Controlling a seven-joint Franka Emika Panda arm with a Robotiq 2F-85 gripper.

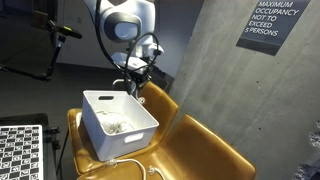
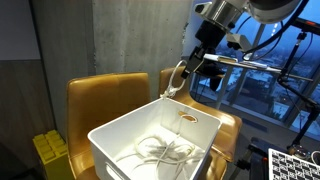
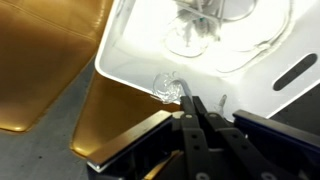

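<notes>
The gripper shifts inward next, lowers slightly and releases the cable loop dangling over the bin's rim, since the bin's open inside lies past that rim below it.
My gripper (image 1: 135, 89) (image 2: 185, 72) (image 3: 189, 98) hangs over the far rim of a white plastic bin (image 1: 100, 98) (image 2: 112, 142) (image 3: 130, 72). Its jaws are shut, and a small whitish, translucent cable loop (image 2: 178, 80) (image 3: 165, 85) sits at the fingertips. The loop dangles just above the bin's edge. A tangle of white cables (image 1: 115, 126) (image 2: 160, 150) (image 3: 200, 25) lies inside the bin. The bin stands on the seat of a mustard-gold chair (image 1: 200, 140) (image 2: 100, 100) (image 3: 50, 50).
Another white cable (image 1: 130, 160) lies on the seat in front of the bin. A checkerboard panel stands nearby, and so does a yellow object (image 2: 50, 155). A concrete wall with an occupancy sign (image 1: 268, 22) rises behind, and a tripod (image 1: 55, 40) stands at the back.
</notes>
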